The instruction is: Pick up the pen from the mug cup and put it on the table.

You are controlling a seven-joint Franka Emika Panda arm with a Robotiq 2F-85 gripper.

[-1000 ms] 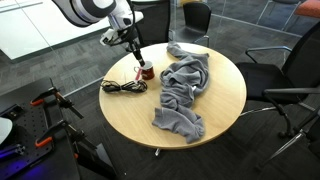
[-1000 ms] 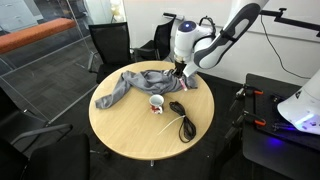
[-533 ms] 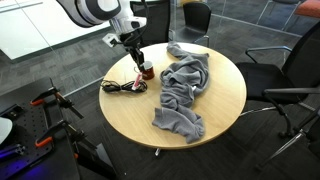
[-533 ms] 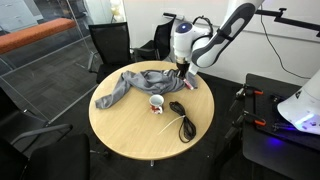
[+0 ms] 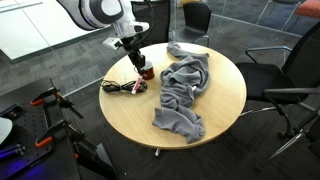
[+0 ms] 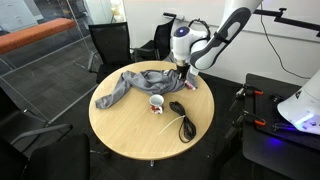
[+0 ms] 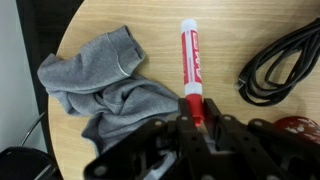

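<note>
My gripper will move down next and release the pen on the bare tabletop between the black cable and the grey cloth, because that clear patch is below.
My gripper (image 7: 192, 112) is shut on the end of the pen (image 7: 190, 60), a red and white stick that points away from the fingers over the table (image 7: 215, 35). In both exterior views the gripper (image 5: 134, 52) (image 6: 181, 69) hangs above the tabletop, close to the dark red mug (image 5: 146, 71) (image 6: 156, 103). The mug's rim shows at the lower right of the wrist view (image 7: 302, 126). The pen is out of the mug and held in the air.
A black coiled cable (image 5: 122, 87) (image 6: 182, 116) (image 7: 275, 62) lies beside the mug. A grey cloth (image 5: 185, 85) (image 6: 140, 82) (image 7: 100, 80) is spread over the middle of the round table. Office chairs (image 5: 290, 70) stand around it.
The gripper has sunk slightly with the pen in it. The mug, cable and cloth have not moved.
</note>
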